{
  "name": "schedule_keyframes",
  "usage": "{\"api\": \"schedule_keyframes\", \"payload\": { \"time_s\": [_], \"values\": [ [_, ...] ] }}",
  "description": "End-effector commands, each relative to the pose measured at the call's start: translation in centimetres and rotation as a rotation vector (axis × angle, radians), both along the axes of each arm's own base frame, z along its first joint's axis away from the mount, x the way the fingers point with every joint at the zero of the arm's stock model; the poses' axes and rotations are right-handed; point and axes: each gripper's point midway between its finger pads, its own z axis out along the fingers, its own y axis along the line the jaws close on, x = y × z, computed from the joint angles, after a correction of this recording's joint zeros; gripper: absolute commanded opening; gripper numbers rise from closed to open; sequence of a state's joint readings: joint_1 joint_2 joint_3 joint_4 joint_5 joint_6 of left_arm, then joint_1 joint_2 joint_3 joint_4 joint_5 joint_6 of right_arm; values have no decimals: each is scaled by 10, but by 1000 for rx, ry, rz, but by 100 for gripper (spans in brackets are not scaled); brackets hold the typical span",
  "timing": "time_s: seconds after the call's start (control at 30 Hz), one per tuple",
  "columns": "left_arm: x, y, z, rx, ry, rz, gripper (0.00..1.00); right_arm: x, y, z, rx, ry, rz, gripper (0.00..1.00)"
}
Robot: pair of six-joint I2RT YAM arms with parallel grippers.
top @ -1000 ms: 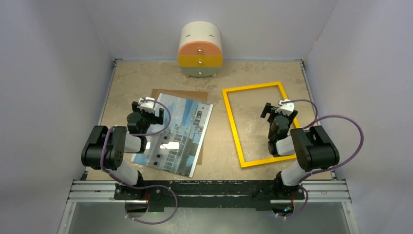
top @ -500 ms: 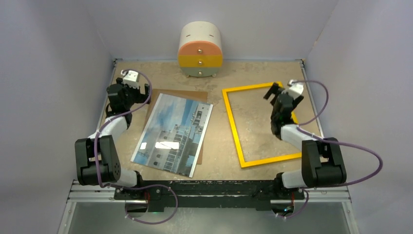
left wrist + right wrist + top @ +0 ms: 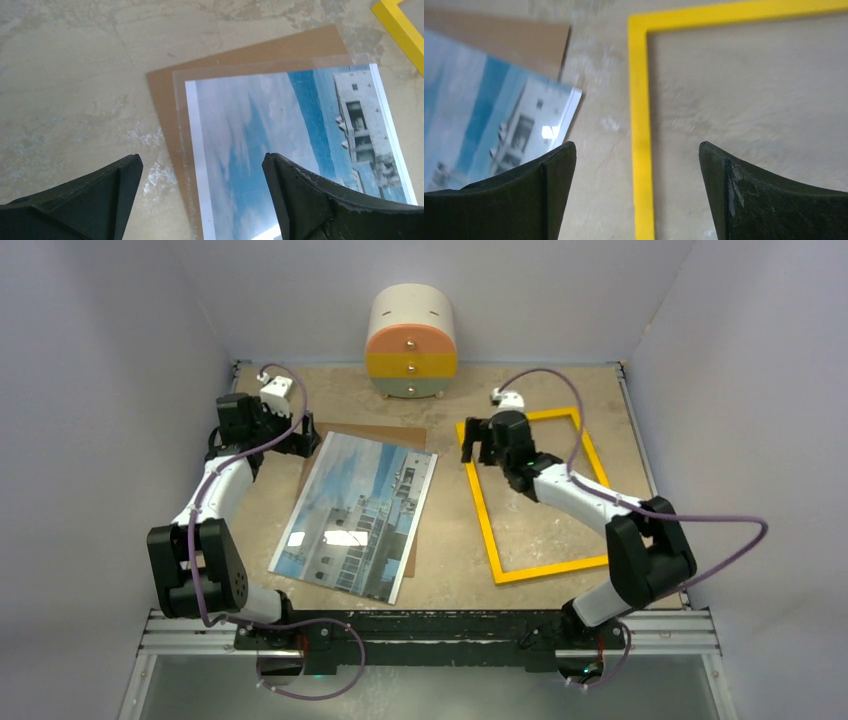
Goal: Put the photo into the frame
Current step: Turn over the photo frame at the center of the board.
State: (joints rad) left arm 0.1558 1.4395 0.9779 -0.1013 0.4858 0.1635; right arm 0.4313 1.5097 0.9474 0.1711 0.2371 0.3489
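The frame's bar by the photo lies below my right gripper, between its open fingers, so I should lower the gripper and draw it back onto that bar next.
The photo, a print of a white building under blue sky, lies face up left of centre on a brown board. The yellow frame lies flat to its right, with bare tabletop inside it. My left gripper hovers open over the photo's far left corner. In the left wrist view the photo's white border runs between the left gripper's fingers. My right gripper hovers open over the frame's far left corner. In the right wrist view the frame's left bar runs between the right gripper's fingers, and the photo lies to the left.
A brown backing board lies under the photo, its far edge sticking out. A thin clear sheet edge shows around the photo. A rounded small drawer cabinet stands at the back centre. Grey walls close in on three sides.
The right arm swung left from the frame's far right side to its far left corner. The left arm reached out to the photo's far left corner and then shifted slightly. Both grippers stayed open.
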Motion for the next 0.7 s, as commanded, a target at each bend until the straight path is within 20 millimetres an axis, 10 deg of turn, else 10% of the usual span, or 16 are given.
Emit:
{"api": "schedule_keyframes", "payload": {
  "time_s": [0.0, 0.67],
  "values": [
    [-18, -11, -9, -26, 93, -72, 100, -35, 18, -43, -163, 178, 69, 91],
    [-53, -31, -17, -12, 172, -170, 100, -73, 26, -131, -293, 344, 92, 54]
  ]
}}
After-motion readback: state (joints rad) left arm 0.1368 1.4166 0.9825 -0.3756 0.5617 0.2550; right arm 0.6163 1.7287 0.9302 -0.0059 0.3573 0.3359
